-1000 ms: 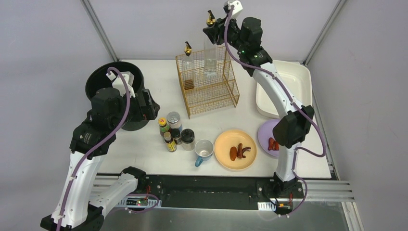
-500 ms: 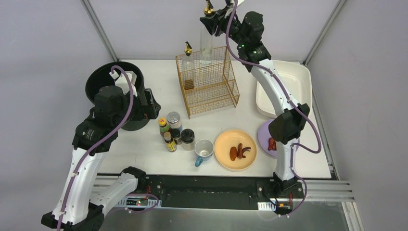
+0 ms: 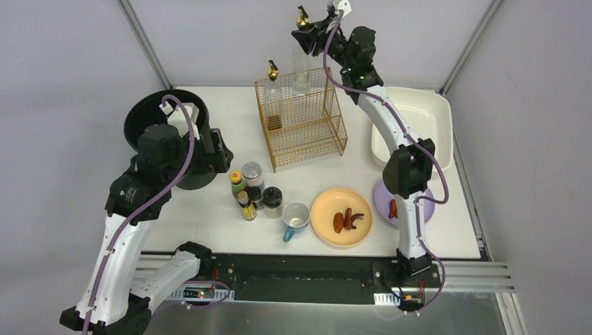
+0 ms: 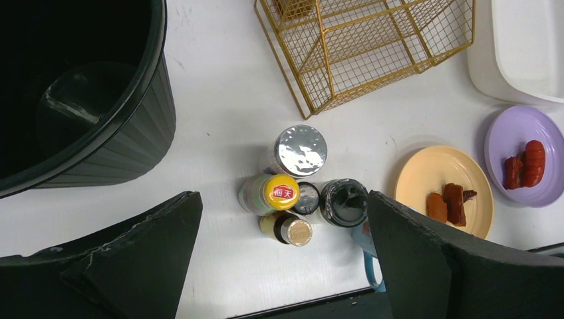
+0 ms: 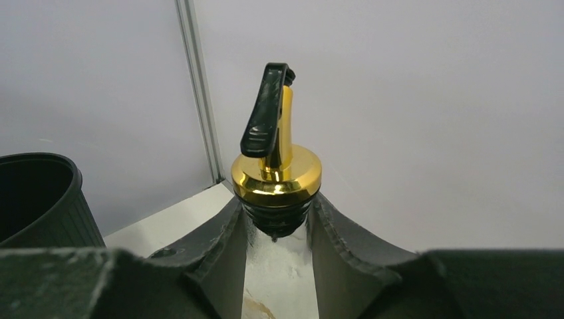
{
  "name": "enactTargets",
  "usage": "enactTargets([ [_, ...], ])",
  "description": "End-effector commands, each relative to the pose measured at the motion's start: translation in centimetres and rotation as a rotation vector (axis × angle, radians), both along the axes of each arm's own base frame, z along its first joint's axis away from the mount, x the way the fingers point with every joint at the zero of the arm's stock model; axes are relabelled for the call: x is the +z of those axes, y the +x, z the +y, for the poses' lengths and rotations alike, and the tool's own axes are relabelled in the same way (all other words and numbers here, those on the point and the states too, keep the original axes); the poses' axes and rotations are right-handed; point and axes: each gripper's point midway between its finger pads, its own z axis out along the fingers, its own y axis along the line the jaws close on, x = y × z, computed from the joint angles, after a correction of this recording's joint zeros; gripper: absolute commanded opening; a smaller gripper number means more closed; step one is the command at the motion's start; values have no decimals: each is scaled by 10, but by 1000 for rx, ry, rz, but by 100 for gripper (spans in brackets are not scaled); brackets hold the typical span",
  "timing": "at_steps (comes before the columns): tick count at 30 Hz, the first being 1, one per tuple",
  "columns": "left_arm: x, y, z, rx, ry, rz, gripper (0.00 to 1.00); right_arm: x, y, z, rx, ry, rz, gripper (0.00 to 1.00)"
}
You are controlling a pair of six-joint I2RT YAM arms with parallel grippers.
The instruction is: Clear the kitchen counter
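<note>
My right gripper lowers the held bottle onto the rack's back section (image 3: 299, 110) next and releases its neck, since that section is empty beside the second gold-topped bottle.
The white kitchen counter (image 3: 209, 223) holds a cluster of several spice bottles (image 3: 252, 190), a blue-handled mug (image 3: 295, 218), an orange plate (image 3: 342, 218) with brown food and a purple plate (image 3: 386, 202) with red food. My right gripper (image 3: 312, 36) is shut on the neck of a clear glass bottle with a gold pourer (image 3: 301, 66), held upright over the gold wire rack (image 3: 307, 132). In the right wrist view the pourer (image 5: 276, 169) sits just above my gripper (image 5: 278, 226). My left gripper (image 3: 211, 150) is open and empty, high above the spice bottles (image 4: 292, 196).
A second gold-topped bottle (image 3: 272, 87) stands in the rack's back left. A black ribbed bin (image 3: 150, 118) is at the left, under my left arm. A cream tub (image 3: 419, 115) is at the back right. A black rail (image 3: 293, 269) runs along the front edge.
My right gripper has moved the glass bottle slightly back above the rack. The right forearm has swung left over the purple plate. The left arm has barely moved.
</note>
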Motion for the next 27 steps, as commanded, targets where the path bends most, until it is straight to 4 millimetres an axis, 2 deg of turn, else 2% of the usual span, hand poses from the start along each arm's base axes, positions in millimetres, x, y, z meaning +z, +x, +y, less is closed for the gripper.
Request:
enactTargets([
  [1, 7, 7, 1, -1, 8, -41, 100, 77, -24, -12, 30, 119, -237, 0],
  [12, 6, 6, 1, -2, 6, -41, 100, 50, -31, 0, 136, 153, -190, 0],
  [27, 5, 4, 0, -4, -3, -40, 100, -16, -34, 6, 164, 131, -70, 0],
])
